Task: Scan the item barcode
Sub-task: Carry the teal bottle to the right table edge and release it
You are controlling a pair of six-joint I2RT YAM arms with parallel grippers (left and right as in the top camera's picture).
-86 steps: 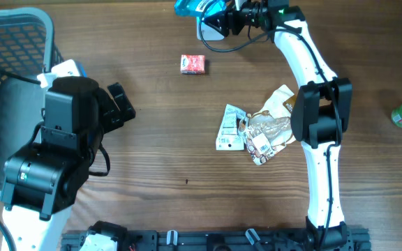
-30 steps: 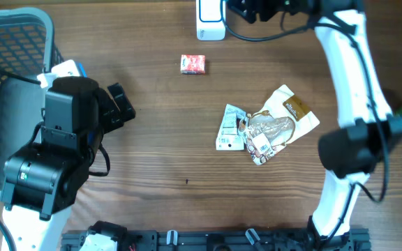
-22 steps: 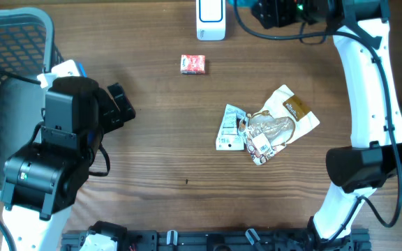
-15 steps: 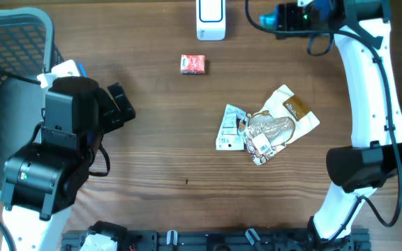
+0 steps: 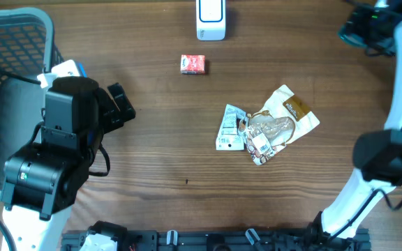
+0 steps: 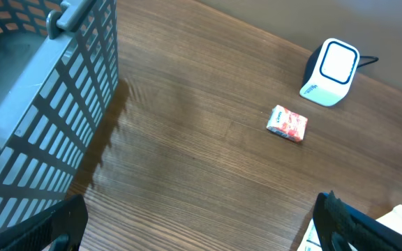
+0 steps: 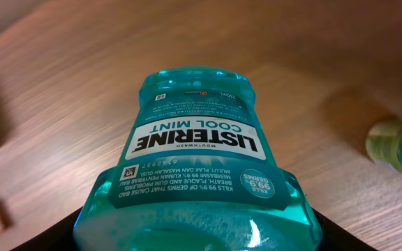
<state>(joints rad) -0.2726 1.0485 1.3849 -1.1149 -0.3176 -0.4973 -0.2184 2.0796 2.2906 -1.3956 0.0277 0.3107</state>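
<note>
Bare wood lies below and back from my right gripper. My right gripper will next draw back and down there to release the bottle clear of the snack packets.
My right gripper (image 7: 197,238) is shut on a teal Listerine mouthwash bottle (image 7: 194,153), which fills the right wrist view with its label facing the camera. In the overhead view this gripper (image 5: 359,26) hangs at the table's far right back corner, well right of the white barcode scanner (image 5: 210,17). The scanner (image 6: 330,63) also shows in the left wrist view. My left gripper (image 5: 121,104) stands open and empty next to the basket, its fingertips (image 6: 61,223) wide apart over bare wood.
A small red packet (image 5: 193,63) lies in front of the scanner. A pile of snack packets (image 5: 264,129) sits mid-table. A grey plastic basket (image 5: 12,63) stands at the left. A green container (image 7: 396,146) is to the right of the held bottle.
The right arm has swung from beside the scanner to the far right back corner, carrying the bottle with it. The left arm has not moved.
</note>
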